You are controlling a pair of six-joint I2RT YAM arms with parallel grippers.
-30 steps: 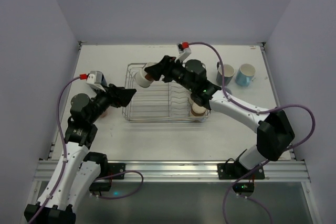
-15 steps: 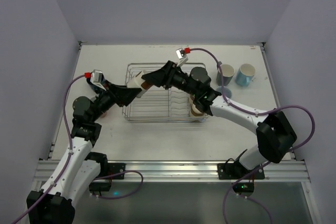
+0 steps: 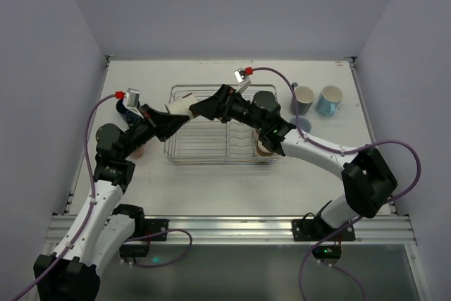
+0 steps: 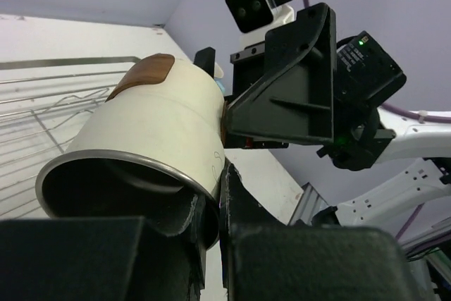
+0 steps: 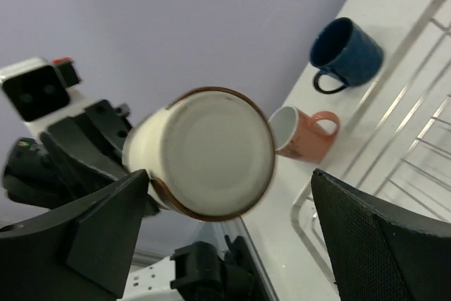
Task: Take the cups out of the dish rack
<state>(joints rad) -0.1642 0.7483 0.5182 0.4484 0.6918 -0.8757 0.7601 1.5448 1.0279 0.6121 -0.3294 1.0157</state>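
My left gripper moves back past the rack's near edge next, tilting downward to lower the cream cup onto the table, where this part stands empty.
A cream cup with a brown rim and patch (image 3: 179,108) hangs in the air over the left end of the dish rack (image 3: 211,158). My left gripper (image 3: 171,119) is shut on the cup's open rim (image 4: 155,121), one finger inside and one (image 4: 243,202) outside. My right gripper (image 3: 195,107) stands open around the cup's base (image 5: 211,153), with its right finger (image 5: 380,237) well clear of the cup. Another brown-and-cream cup (image 3: 265,147) sits in the rack's right end.
A navy cup (image 5: 345,47) and a salmon cup (image 5: 303,135) stand on the table left of the rack wire (image 5: 394,153). A grey cup (image 3: 303,99) and a light blue cup (image 3: 329,99) stand to the right of the rack.
The left gripper rose to the cup held by the right gripper and shut on its rim. The right gripper then opened wide around the base.
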